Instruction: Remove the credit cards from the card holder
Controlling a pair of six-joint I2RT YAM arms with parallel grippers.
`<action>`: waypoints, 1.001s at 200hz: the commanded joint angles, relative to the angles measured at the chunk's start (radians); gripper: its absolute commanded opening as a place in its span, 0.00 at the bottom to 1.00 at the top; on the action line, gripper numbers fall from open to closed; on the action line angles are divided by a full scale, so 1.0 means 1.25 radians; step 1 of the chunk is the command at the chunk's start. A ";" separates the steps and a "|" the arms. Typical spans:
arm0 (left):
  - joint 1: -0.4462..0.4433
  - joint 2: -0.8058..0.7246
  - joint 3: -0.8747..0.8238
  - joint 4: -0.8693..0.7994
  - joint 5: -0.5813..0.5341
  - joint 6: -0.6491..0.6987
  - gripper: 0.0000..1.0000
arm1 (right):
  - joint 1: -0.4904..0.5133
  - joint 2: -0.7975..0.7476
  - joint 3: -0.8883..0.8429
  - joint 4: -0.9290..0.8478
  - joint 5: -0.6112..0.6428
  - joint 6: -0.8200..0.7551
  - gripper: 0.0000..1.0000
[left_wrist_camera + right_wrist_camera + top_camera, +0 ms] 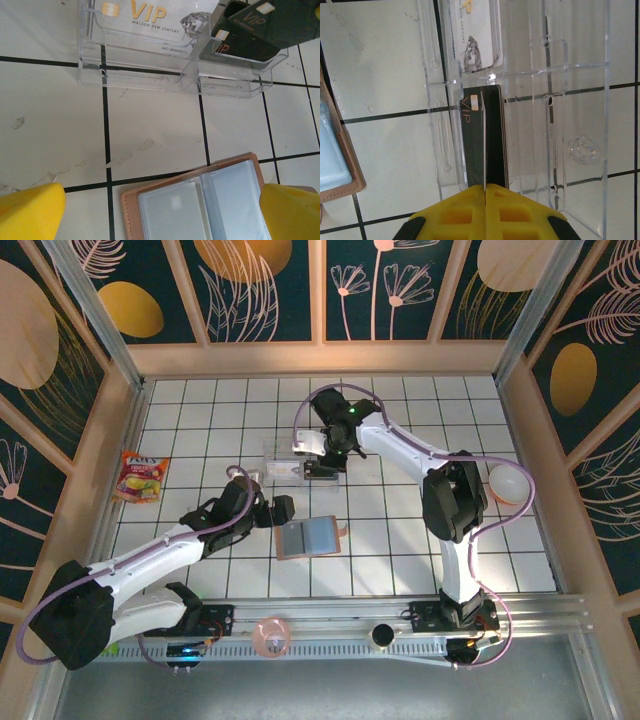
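My right gripper lowers the black credit card (280, 22) onto the black card in the tray next and releases it. It already hangs over that section of the tray.
The card holder (310, 537) lies open on the tiled table, tan with grey-blue clear pockets (210, 200); its edge shows in the right wrist view (340, 155). My left gripper (278, 510) is open, its yellow fingertips (30, 210) either side of the holder's top edge (162, 210). A whitish-silver credit card (140, 20) rests in the clear tray (145, 75). My right gripper (484, 187) is shut on a black credit card (280, 22), held edge-on (484, 150) over the tray's right compartment (325, 462). A second black face (240, 47) shows beneath; card or reflection, I cannot tell.
A red-yellow snack packet (142, 477) lies at the far left. A white bowl (507, 483) sits by the right wall. A pink round object (271, 635) and a dark one (381, 636) rest on the front rail. Wooden walls ring the table.
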 commanded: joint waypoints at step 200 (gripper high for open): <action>0.005 -0.169 -0.133 0.083 0.009 -0.073 0.99 | 0.090 -0.191 -0.176 0.492 -0.046 0.549 0.43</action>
